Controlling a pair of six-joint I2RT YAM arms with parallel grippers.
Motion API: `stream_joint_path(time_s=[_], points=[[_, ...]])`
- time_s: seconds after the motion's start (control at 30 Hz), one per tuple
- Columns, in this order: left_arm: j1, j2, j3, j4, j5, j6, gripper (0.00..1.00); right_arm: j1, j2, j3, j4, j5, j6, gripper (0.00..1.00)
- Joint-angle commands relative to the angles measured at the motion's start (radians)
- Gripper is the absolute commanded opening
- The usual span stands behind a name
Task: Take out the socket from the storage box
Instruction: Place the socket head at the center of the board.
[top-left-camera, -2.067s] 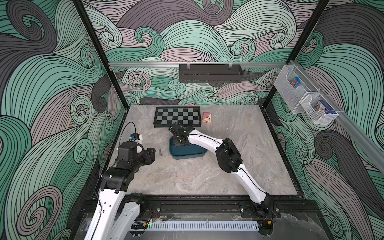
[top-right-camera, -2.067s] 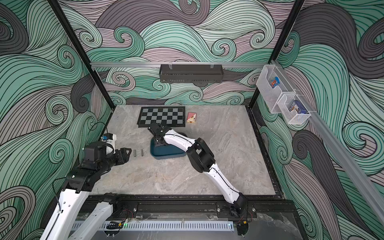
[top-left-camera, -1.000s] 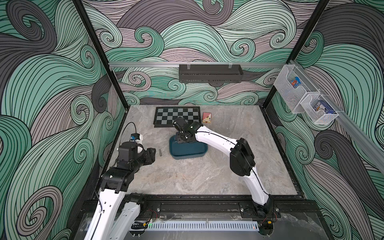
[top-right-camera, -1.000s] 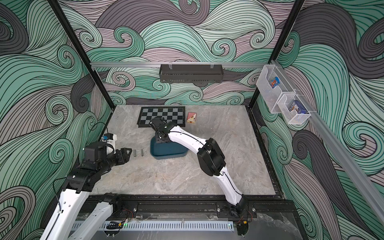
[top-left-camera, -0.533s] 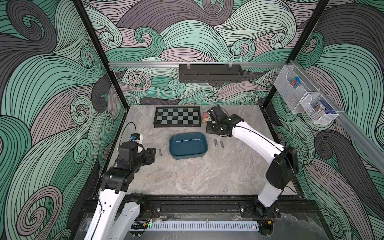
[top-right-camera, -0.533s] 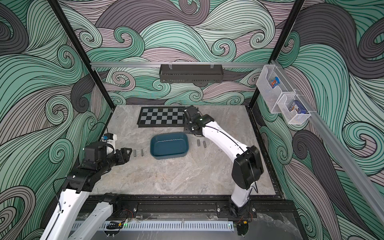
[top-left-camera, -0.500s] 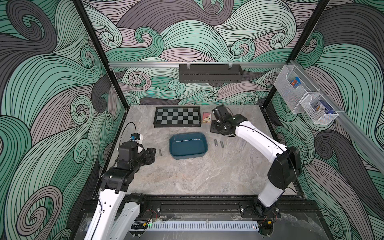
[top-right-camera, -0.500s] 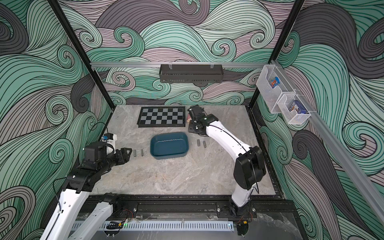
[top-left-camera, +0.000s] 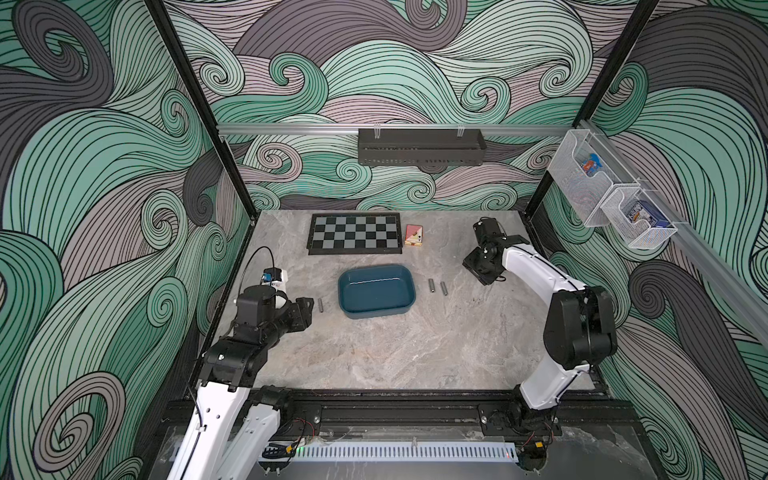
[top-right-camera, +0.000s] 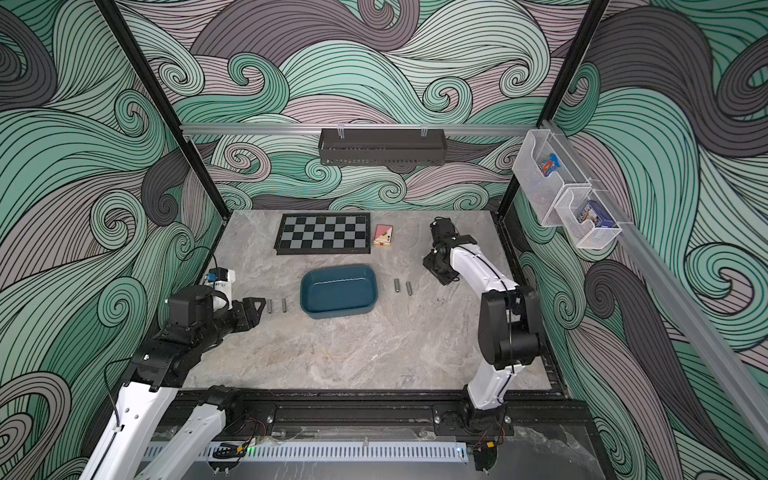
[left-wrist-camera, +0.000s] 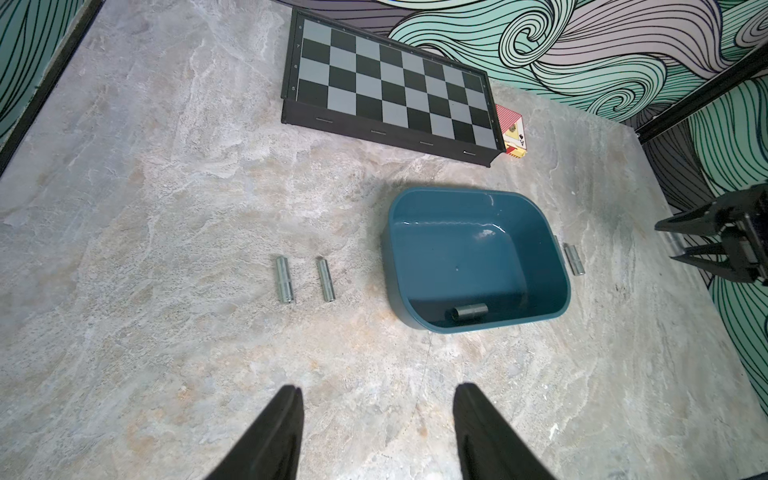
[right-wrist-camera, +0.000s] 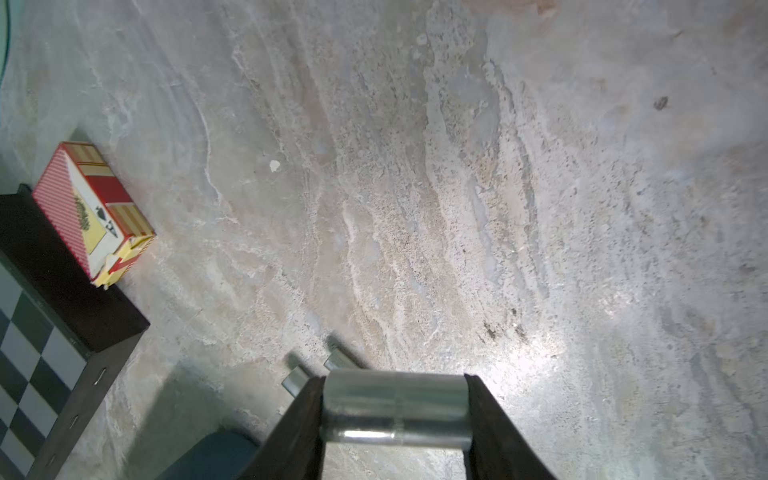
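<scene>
The right gripper turns and lowers toward the box (top-left-camera: 376, 309) next, to the bare tabletop below it, and releases the socket there beside the loose sockets.
The dark teal storage box (top-left-camera: 376, 309) (top-right-camera: 338, 312) sits mid-table; in the left wrist view one metal socket (left-wrist-camera: 467, 311) lies inside the storage box (left-wrist-camera: 540, 232) against its near wall. My right gripper (right-wrist-camera: 395, 384) is shut on another socket (right-wrist-camera: 395, 409), held crosswise between the fingers. In both top views the right gripper (top-left-camera: 484, 277) (top-right-camera: 444, 277) hangs over the table to the right of the box. My left gripper (left-wrist-camera: 376, 388) (top-left-camera: 307, 307) stands open and empty to the left of the box.
Two loose sockets (left-wrist-camera: 284, 279) (left-wrist-camera: 326, 279) lie left of the box and two more (top-left-camera: 432, 285) (top-left-camera: 444, 288) right of it. A chessboard (top-left-camera: 355, 232) and a card pack (top-left-camera: 414, 235) lie at the back. A black tray (top-left-camera: 419, 145) and white mesh baskets (top-left-camera: 611, 195) hang on the walls.
My right arm has lifted out of the box and swung right, past the card pack, with a socket in its jaws. The left arm has not moved.
</scene>
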Motion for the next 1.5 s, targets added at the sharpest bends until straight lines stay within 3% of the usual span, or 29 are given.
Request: stream_joint_path(time_s=[0.0, 0.27, 0.43, 0.77, 1.17, 1.47], points=[[-0.012, -0.012, -0.002, 0.018, 0.005, 0.012, 0.61, 0.02, 0.037, -0.005, -0.041, 0.032, 0.199, 0.43], [-0.025, -0.029, -0.004, 0.017, 0.001, 0.014, 0.62, 0.093, 0.15, 0.043, -0.098, 0.007, 0.402, 0.45], [-0.039, -0.041, -0.003, 0.01, -0.013, 0.016, 0.63, 0.125, 0.167, 0.037, -0.098, 0.056, 0.454, 0.47], [-0.066, -0.031, -0.002, 0.005, -0.015, 0.018, 0.66, 0.125, 0.241, 0.038, -0.111, 0.014, 0.556, 0.52], [-0.078, -0.031, -0.002, 0.003, -0.021, 0.018, 0.69, 0.126, 0.307, 0.104, -0.112, 0.008, 0.591, 0.54], [-0.083, -0.025, -0.005, 0.006, -0.011, 0.02, 0.7, 0.122, 0.328, 0.106, -0.111, -0.023, 0.587, 0.63]])
